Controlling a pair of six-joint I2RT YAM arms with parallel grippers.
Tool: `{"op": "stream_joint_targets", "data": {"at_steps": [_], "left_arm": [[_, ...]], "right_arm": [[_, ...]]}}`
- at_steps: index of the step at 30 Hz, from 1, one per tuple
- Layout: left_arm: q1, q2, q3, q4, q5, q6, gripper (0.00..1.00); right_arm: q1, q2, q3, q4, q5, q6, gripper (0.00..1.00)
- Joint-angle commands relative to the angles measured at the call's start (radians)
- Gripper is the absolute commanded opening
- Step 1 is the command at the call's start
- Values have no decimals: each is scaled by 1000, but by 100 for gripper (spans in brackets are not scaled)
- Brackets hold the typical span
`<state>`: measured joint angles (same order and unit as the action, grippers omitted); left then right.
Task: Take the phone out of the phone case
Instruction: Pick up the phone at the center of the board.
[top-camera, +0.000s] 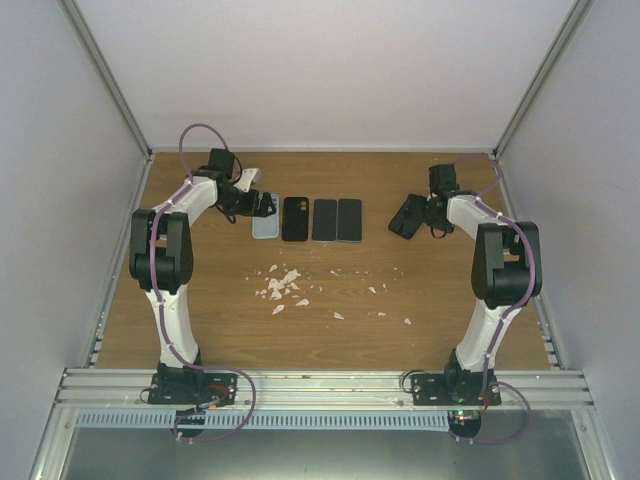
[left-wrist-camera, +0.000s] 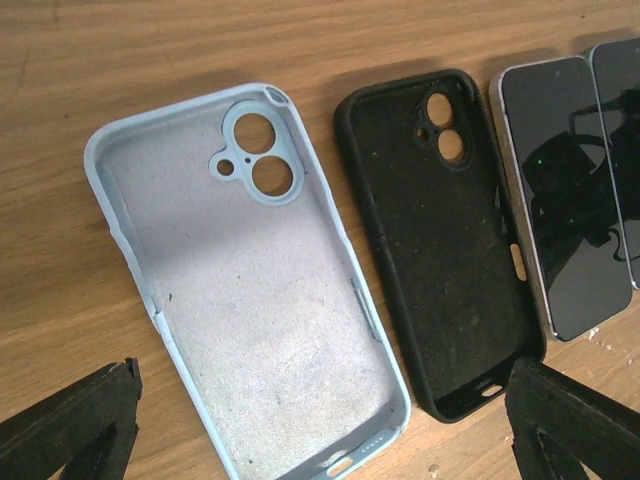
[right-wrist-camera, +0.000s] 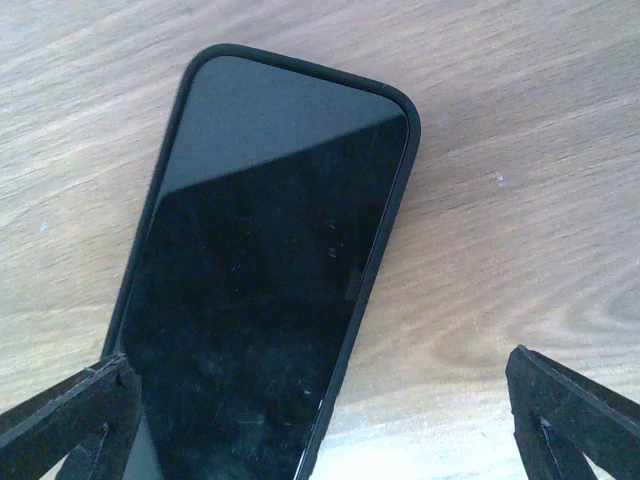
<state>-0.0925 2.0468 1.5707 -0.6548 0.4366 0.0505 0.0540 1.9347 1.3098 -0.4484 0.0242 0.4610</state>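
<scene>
My right gripper centers over the cased phone next, leftward in the right wrist view, then turns and moves down, closing across the phone's long edges.
A phone in a black phone case (right-wrist-camera: 260, 270) lies screen up on the wooden table, also visible at the right in the top view as the cased phone (top-camera: 406, 216). My right gripper (right-wrist-camera: 320, 425) hovers open over its lower end, with the left finger (right-wrist-camera: 70, 420) at the case's edge. My left gripper (left-wrist-camera: 320, 435) is open above an empty light blue case (left-wrist-camera: 250, 300) and holds nothing. Beside that lie an empty black case (left-wrist-camera: 440, 240) and two bare phones (left-wrist-camera: 560, 190) (left-wrist-camera: 622, 130), all in a row.
White scraps (top-camera: 283, 285) are scattered on the table's middle, with a few more to the right (top-camera: 372, 290). Grey walls close in the table on the left, right and back. A metal rail (top-camera: 320, 385) runs along the near edge.
</scene>
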Motion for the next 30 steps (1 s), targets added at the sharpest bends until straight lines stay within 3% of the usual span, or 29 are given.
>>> {"op": "stream_joint_targets", "data": {"at_steps": [1, 12, 20, 30], "left_arm": [[3, -38, -22, 48, 3, -20, 99], [6, -42, -34, 56, 7, -30, 99], [8, -35, -20, 49, 14, -29, 99], [10, -52, -15, 44, 22, -23, 99]], "right_arm": [[1, 64, 68, -31, 15, 36, 100], [12, 229, 227, -82, -114, -6, 100], [87, 365, 376, -206, -145, -295, 100], [116, 301, 214, -175, -142, -582, 100]]}}
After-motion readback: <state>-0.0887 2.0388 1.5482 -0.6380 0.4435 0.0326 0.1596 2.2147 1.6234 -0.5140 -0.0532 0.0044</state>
